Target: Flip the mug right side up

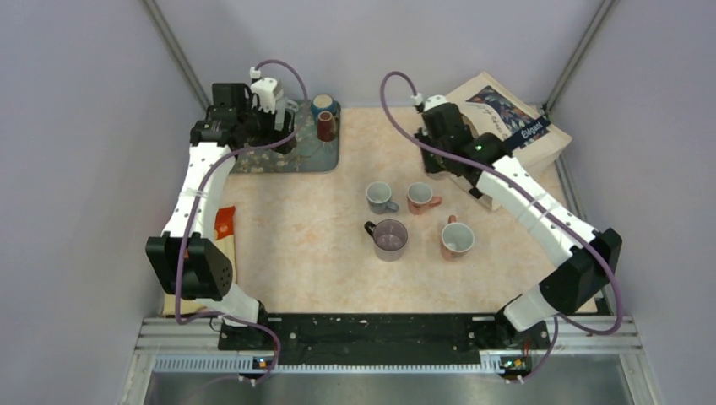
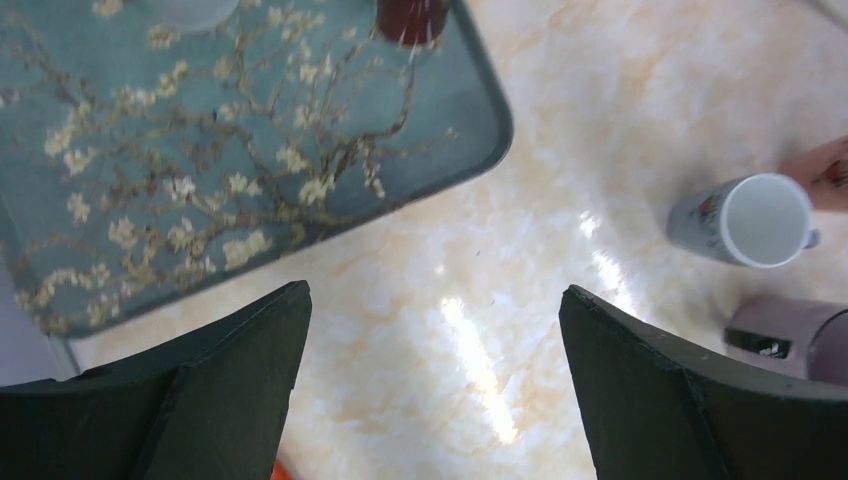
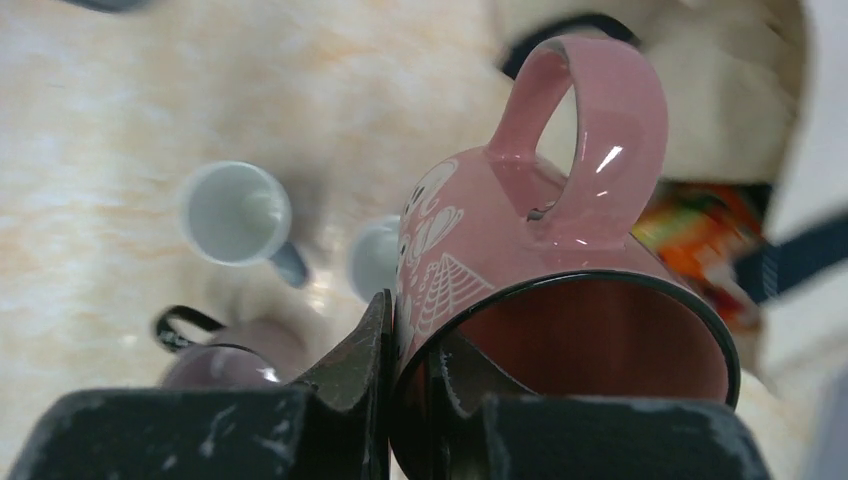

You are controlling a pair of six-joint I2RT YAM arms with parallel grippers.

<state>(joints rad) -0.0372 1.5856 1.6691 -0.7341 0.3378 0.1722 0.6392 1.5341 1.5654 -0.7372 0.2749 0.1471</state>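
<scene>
The clear spot on the tabletop [image 1: 504, 246] beside the salmon mug is below and back from my right gripper. My right gripper needs to move back and down to that spot and let go of the mug's rim.
My right gripper [image 3: 415, 320] is shut on the rim of a pink mug [image 3: 520, 230] with white drawings and a dark inside. One finger is outside the wall and one inside. The mug's mouth faces the wrist camera and its handle points away. In the top view the right gripper [image 1: 437, 166] hangs at the back right of the table, and the arm hides most of the mug. My left gripper [image 2: 435, 300] is open and empty, over the table beside the tray's near corner; in the top view it [image 1: 283, 135] sits over the tray.
A teal flowered tray [image 1: 253, 160] at the back left holds a blue mug [image 1: 324, 105] and a dark red mug [image 1: 327, 126]. A grey mug [image 1: 382, 197], an orange-pink mug [image 1: 420, 198], a purple mug [image 1: 390, 239] and a salmon mug [image 1: 457, 239] stand mid-table. A cloth bag [image 1: 515, 139] lies back right.
</scene>
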